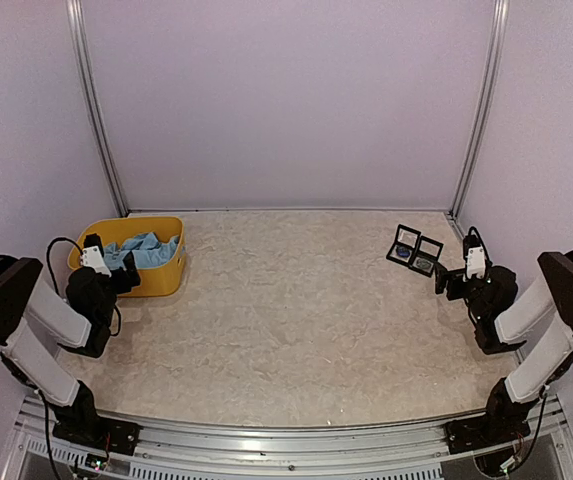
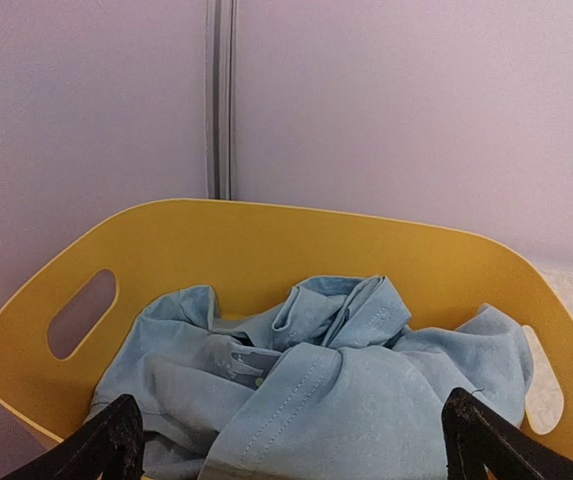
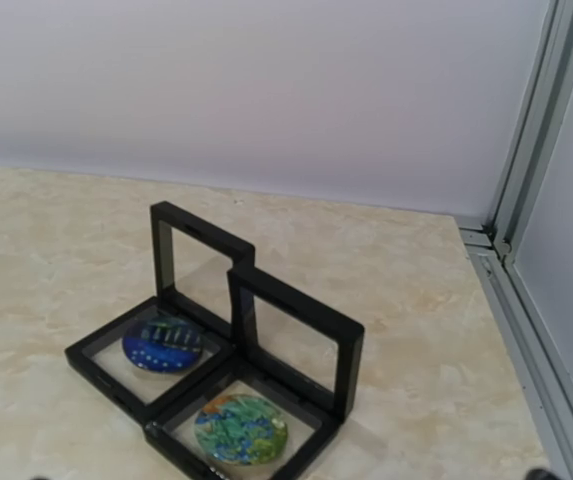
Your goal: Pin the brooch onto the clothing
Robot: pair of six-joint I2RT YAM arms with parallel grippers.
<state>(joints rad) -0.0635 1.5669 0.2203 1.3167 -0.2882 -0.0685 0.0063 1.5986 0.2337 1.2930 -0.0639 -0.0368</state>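
Note:
The basket's sides surround the clothing, so my left gripper will next move up and outward over the basket (image 1: 161,278), tip its fingers down and lower them onto the clothing's raised folds.
The clothing (image 2: 316,380), a light blue garment, lies crumpled in a yellow basket (image 2: 266,250); a small grey print shows on it. In the top view the clothing (image 1: 146,250) fills the basket (image 1: 161,278) at the left. My left gripper (image 2: 296,455) is open, with its fingertips (image 2: 111,440) wide apart just in front of the cloth and not touching it. Two round brooches, a blue one (image 3: 163,343) and a green one (image 3: 241,429), lie in open black cases (image 1: 415,250) at the right. My right gripper (image 1: 453,282) hovers close in front of the cases, open and empty.
The basket has handle cut-outs (image 2: 81,312) and stands near the left wall. The case lids (image 3: 296,335) stand upright behind the brooches. A metal rail (image 3: 526,330) runs along the right wall close to the cases. Bare beige tabletop (image 1: 286,300) lies between basket and cases.

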